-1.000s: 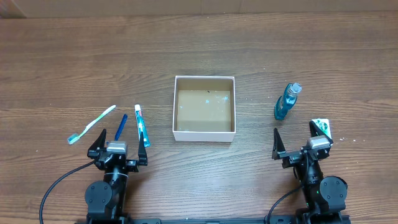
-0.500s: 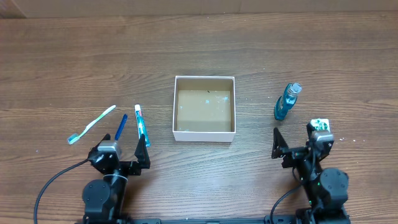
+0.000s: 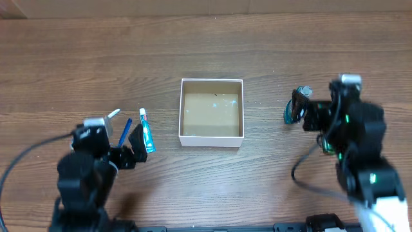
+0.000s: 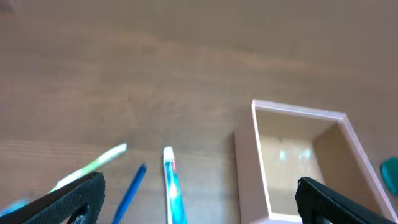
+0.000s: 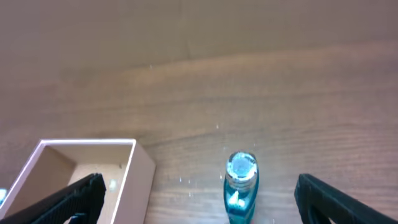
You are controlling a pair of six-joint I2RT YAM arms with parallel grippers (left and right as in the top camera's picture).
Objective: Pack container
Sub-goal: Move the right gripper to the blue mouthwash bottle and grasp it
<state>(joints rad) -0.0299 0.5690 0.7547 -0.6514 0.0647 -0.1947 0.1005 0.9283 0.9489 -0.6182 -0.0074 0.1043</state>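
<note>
Next, my right gripper moves outward and tilts its open fingers down to straddle the bottle's upper end (image 3: pixel 304 91) (image 5: pixel 241 169), since the teal bottle stands upright outward of it.
The container (image 3: pixel 181 113) is a square white box with a tan floor, mid-table, holding nothing; it also shows in the left wrist view (image 4: pixel 245 155) and the right wrist view (image 5: pixel 134 163). My left gripper (image 3: pixel 129 149) is open and empty, above a toothpaste tube (image 3: pixel 147 133), a blue pen (image 3: pixel 125 126) and a toothbrush (image 3: pixel 114 114) that my arm mostly hides. In the left wrist view my jaws (image 4: pixel 202 205) span the tube (image 4: pixel 171 186) and pen (image 4: pixel 130 190). My right gripper (image 3: pixel 306 113) is open and empty beside a teal bottle (image 3: pixel 293 111). The bottle (image 5: pixel 240 180) stands upright between my right jaws (image 5: pixel 202 202).
The toothbrush (image 4: pixel 93 165) lies slanted left of the pen. The wooden table (image 3: pixel 212 51) stretches behind the box. Cables trail from both arms toward the front edge.
Both arms have lifted and reached forward. The left one now hangs over the toothbrush, pen and tube; the right one has come up to the bottle, covering a small green-white item.
</note>
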